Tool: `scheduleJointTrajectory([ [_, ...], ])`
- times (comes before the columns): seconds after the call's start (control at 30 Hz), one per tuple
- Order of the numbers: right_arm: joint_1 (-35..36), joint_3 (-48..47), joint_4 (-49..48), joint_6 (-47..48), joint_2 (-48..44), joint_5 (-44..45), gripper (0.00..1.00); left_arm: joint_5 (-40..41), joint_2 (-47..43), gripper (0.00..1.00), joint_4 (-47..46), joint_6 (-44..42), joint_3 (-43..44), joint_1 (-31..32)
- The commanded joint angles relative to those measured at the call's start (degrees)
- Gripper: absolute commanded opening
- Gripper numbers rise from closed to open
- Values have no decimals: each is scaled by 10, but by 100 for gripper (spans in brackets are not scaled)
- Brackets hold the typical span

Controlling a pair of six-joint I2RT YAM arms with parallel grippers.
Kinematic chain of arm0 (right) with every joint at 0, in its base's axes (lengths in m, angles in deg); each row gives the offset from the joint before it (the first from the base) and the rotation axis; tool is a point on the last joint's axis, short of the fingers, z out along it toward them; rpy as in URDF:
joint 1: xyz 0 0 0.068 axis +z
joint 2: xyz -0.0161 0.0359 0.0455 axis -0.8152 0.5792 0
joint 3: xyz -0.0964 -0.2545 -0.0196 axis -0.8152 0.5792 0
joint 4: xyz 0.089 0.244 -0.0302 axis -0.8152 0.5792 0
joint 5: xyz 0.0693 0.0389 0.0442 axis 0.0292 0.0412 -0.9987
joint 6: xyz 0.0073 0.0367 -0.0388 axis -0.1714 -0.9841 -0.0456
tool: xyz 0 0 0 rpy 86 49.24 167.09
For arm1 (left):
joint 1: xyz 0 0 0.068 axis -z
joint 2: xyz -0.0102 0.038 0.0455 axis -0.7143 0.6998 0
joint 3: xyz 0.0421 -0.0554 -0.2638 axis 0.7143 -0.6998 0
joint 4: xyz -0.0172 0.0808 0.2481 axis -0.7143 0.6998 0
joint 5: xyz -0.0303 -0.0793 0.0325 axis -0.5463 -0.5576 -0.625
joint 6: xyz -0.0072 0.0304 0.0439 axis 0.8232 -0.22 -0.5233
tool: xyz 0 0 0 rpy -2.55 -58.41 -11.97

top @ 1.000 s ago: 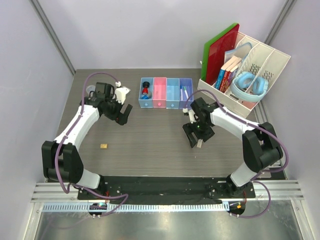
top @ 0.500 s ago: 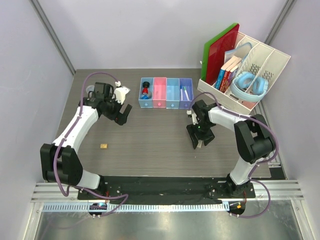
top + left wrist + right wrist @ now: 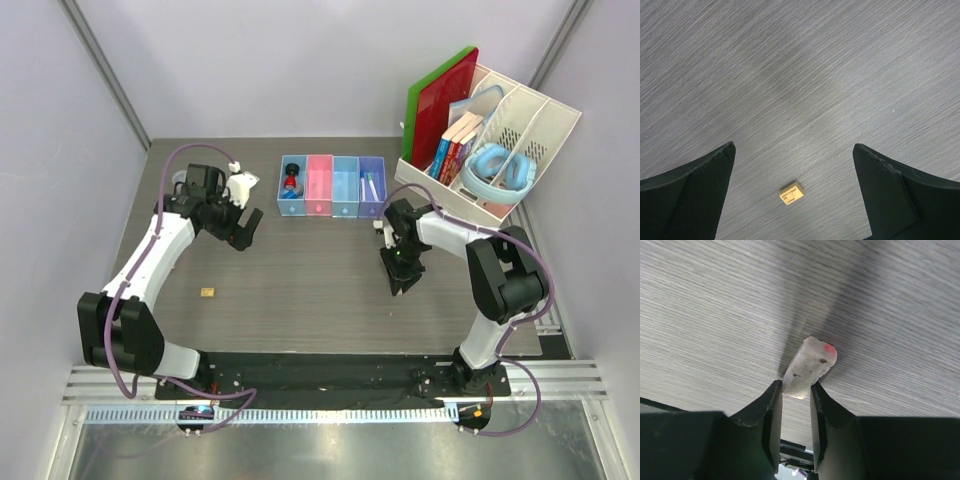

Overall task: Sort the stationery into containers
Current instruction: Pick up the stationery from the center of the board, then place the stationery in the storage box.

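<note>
I need to lift the eraser in my right gripper next, then carry it outward over the light-blue container (image 3: 345,183), empty at the back, and open.
My right gripper (image 3: 796,387) is shut on the near end of a whitish eraser block (image 3: 810,367) with a pink spot, which rests on the grey table. From above, the right gripper (image 3: 403,278) points down right of centre, covering the eraser. A tiny yellow piece (image 3: 791,193) lies on the table below my left gripper (image 3: 793,145), which is open and well above it. From above, the yellow piece (image 3: 207,292) lies near left and the left gripper (image 3: 245,232) hovers beyond it. Blue (image 3: 292,212), pink (image 3: 319,185), light-blue (image 3: 345,190) and lavender (image 3: 379,195) containers form a row at the back.
A red-black cylinder (image 3: 291,178) lies in the blue container and a pen (image 3: 371,186) in the lavender one. At the back right stands a white file rack (image 3: 520,115) holding books (image 3: 458,140), light-blue headphones (image 3: 500,170) and red and green boards (image 3: 440,100).
The right gripper's jaws have closed from wide apart onto the eraser, and that gripper has shifted slightly. The left arm has moved slightly to the left.
</note>
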Motion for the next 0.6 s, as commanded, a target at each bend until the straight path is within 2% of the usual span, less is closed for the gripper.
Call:
scheduleJointTrajectory([
  [0.0,5,-3,-69,11,-4,33,11,-1,-18,100,7,-7,21,1],
  [0.03,6,-3,-72,12,-9,40,8,-2,-18,100,9,-8,19,1],
  [0.17,10,-11,-74,29,-36,57,7,11,-23,100,7,-29,4,2],
  [0.47,14,-79,-49,47,-95,68,6,63,-32,100,16,-140,-53,-2],
  [0.57,15,-114,-50,53,-95,82,7,67,-22,100,30,-149,-65,-4],
])
